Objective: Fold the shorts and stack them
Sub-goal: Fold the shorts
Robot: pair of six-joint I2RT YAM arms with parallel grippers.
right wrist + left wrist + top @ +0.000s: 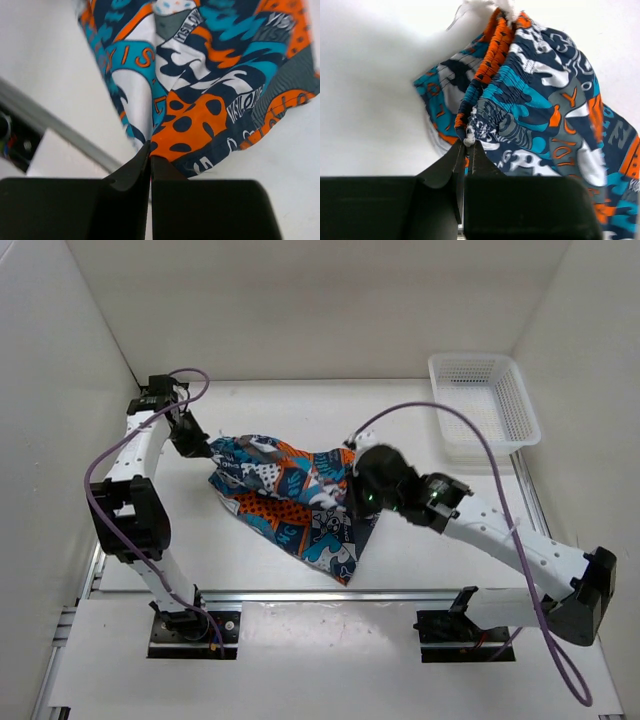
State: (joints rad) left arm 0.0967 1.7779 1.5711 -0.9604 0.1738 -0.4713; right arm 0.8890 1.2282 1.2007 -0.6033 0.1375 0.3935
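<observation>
My left gripper goes down next, easing back toward the near bar, and releases, since the shorts' lower part is on the table with the waistband held up.
One pair of patchwork shorts (pixel 290 500) in blue, teal, orange, white and black is stretched between my two grippers over the middle of the table. My left gripper (pixel 200 448) is shut on the gathered waistband at the shorts' left end; in the left wrist view the jaws (pixel 468 145) pinch the elastic band (pixel 490 75). My right gripper (pixel 358 490) is shut on the cloth at the right end; in the right wrist view the jaws (pixel 150 147) clamp an orange dotted fold of the shorts (pixel 200 120). The lower part hangs down toward the near rail.
A white plastic mesh basket (pixel 485 405) stands at the back right of the table. A metal rail (pixel 330 595) runs along the near edge. White walls close in the left, back and right sides. Purple cables loop from both arms.
</observation>
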